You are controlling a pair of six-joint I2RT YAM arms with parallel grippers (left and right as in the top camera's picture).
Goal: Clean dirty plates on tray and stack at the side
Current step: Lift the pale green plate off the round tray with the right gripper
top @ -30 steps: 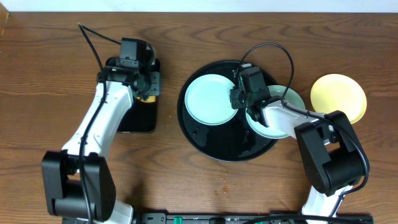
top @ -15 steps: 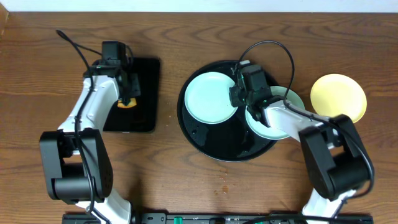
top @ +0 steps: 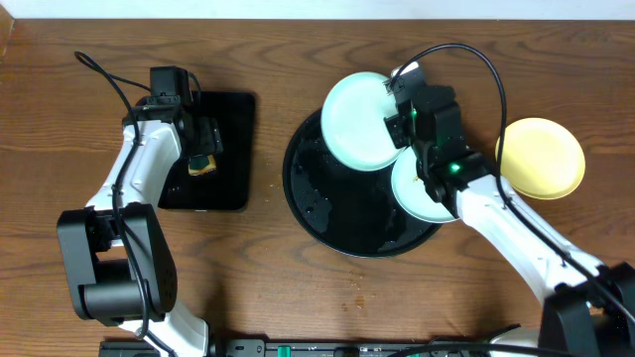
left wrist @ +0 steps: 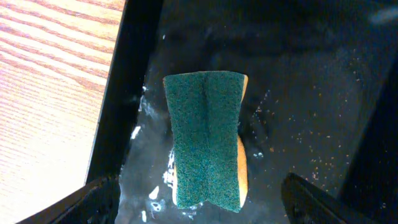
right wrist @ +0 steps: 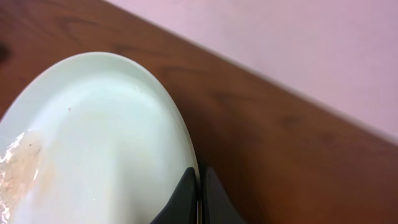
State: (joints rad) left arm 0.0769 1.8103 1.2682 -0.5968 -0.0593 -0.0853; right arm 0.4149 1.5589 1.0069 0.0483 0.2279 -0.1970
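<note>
My right gripper holds a plate, and the yellow plate (top: 541, 157) rests off the tray, so I need to carry the held plate over it, to the right in the overhead view, lower my right gripper and let go.
My right gripper (top: 399, 117) is shut on the rim of a pale blue-white plate (top: 357, 121), which it holds over the back edge of the round black tray (top: 301, 203). In the right wrist view the fingertips (right wrist: 186, 194) pinch that plate (right wrist: 93, 130), which has a brown smear at its left. A second pale plate (top: 419, 190) lies on the tray's right side, partly under the arm. The yellow plate (top: 541, 157) rests on the table to the right. My left gripper (top: 202, 147) (left wrist: 200, 190) stands open over a green and yellow sponge (left wrist: 205, 140).
The sponge (top: 201, 165) lies on a wet rectangular black tray (top: 226, 188) at the left. The round tray's surface is wet. A pale wall runs behind the table's back edge.
My left gripper opened and let go of the sponge on the rectangular tray. My right gripper lifted the pale plate off the round tray and carried it toward the back right.
</note>
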